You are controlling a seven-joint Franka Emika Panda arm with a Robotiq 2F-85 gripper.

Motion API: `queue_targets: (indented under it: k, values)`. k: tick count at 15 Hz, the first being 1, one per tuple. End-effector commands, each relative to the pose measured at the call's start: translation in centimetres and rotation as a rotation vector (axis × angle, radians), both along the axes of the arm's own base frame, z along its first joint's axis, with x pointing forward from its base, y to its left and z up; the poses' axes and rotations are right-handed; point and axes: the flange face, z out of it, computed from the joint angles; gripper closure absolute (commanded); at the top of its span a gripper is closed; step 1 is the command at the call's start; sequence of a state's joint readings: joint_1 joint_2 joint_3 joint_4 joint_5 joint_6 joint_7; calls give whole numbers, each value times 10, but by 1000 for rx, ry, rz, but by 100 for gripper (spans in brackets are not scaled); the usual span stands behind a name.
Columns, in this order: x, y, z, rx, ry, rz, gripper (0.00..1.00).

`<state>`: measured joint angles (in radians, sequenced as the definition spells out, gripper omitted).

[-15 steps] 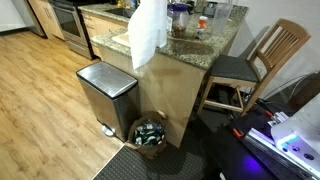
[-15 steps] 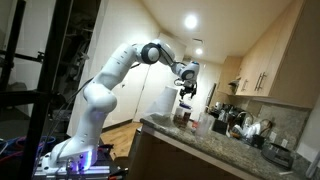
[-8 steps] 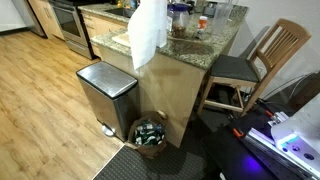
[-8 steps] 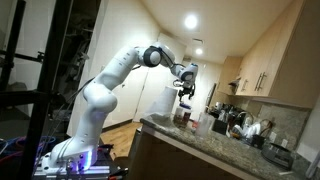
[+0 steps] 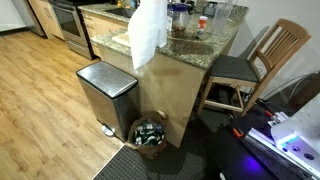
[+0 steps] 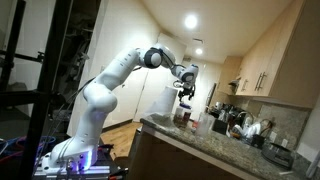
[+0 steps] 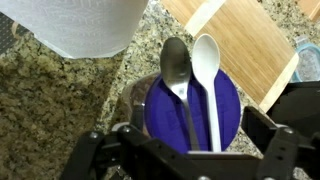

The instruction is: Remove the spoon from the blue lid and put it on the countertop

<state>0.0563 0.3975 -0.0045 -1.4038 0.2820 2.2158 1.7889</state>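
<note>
The robot should next lower its gripper straight toward the blue lid and close it on the metal spoon's handle (image 7: 189,121), which runs between its open fingertips.
In the wrist view a round dark-blue lid (image 7: 225,105) sits on a clear jar on the speckled granite countertop (image 7: 60,100). Two spoons lie side by side on the lid, bowls pointing away from me: a metal spoon (image 7: 176,62) on the left and a white plastic spoon (image 7: 206,58) on the right. My gripper (image 7: 198,135) hangs above the lid, open and empty, with its fingers (image 7: 262,125) to either side of it. In an exterior view the gripper (image 6: 186,92) hovers over the jar (image 6: 183,116).
A white paper-towel roll (image 7: 85,22) stands left of the jar and a wooden cutting board (image 7: 245,40) lies beyond it. Bottles and kitchen items crowd the counter (image 6: 245,130). A steel trash bin (image 5: 105,90) and a wooden chair (image 5: 255,60) stand by the island.
The arm has sunk very slightly toward the jar. The spoons and the lid have not moved.
</note>
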Motion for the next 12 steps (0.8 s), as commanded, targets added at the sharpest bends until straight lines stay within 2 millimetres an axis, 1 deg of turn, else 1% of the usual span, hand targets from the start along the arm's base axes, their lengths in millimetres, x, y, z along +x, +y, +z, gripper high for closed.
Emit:
queue_targets:
  k: [1, 8, 12]
  values:
    - [2, -2, -15, 10, 53, -5, 0]
    - [6, -8, -30, 21, 94, -21, 0]
    - [8, -13, -34, 40, 129, -39, 0]
